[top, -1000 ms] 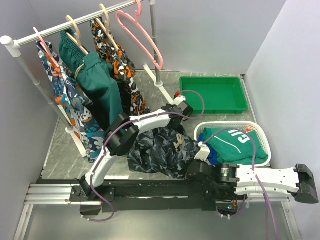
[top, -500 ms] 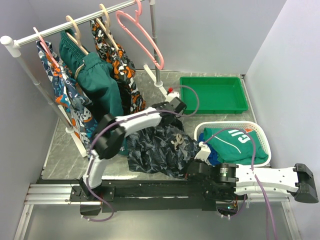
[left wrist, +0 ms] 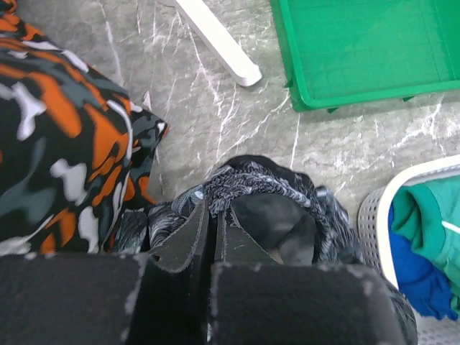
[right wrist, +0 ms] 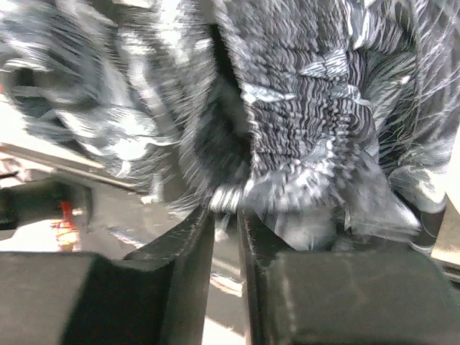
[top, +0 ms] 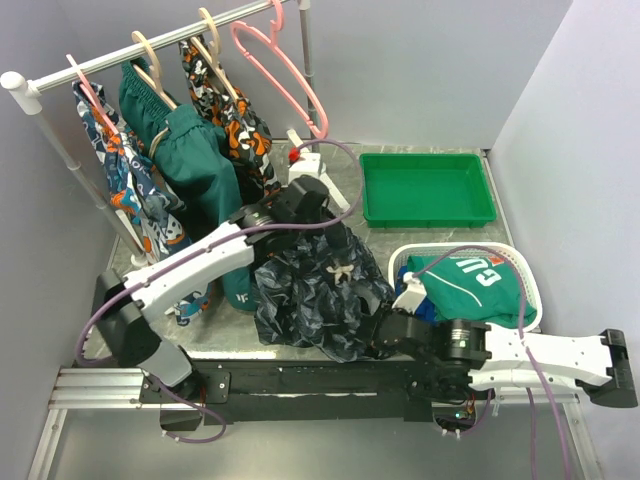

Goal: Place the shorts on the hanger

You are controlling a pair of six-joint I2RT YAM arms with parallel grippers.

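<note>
The shorts hang bunched, so the robot's left gripper should next move up, then back and down to a height (top: 268,285) still above the tabletop beside the plain green shorts and release the waistband there.
The shorts (top: 320,290), dark with a pale leafy print and a white drawstring, hang in a bunch above the table's middle. My left gripper (top: 314,218) is shut on their waistband and holds it up; in the left wrist view its jaws (left wrist: 214,208) pinch the gathered waistband of the shorts (left wrist: 277,188). My right gripper (top: 378,330) is at the shorts' lower right edge. In the right wrist view its jaws (right wrist: 224,210) stand slightly apart, and the blurred fabric of the shorts (right wrist: 309,108) lies just beyond the tips. The pink hanger (top: 285,75) hangs bare on the rail, behind and above the left gripper.
The clothes rail (top: 150,45) carries plain green shorts (top: 195,170), orange-patterned shorts (top: 235,130) and beige wooden hangers (top: 150,60). The rack's white foot (left wrist: 219,43) lies on the marble top. A green tray (top: 425,190) sits back right; a white basket (top: 520,265) with clothes sits right.
My left gripper shut on the waistband, then moved up and back-left toward the rail, pulling the shorts up. The right gripper's jaws have parted a little.
</note>
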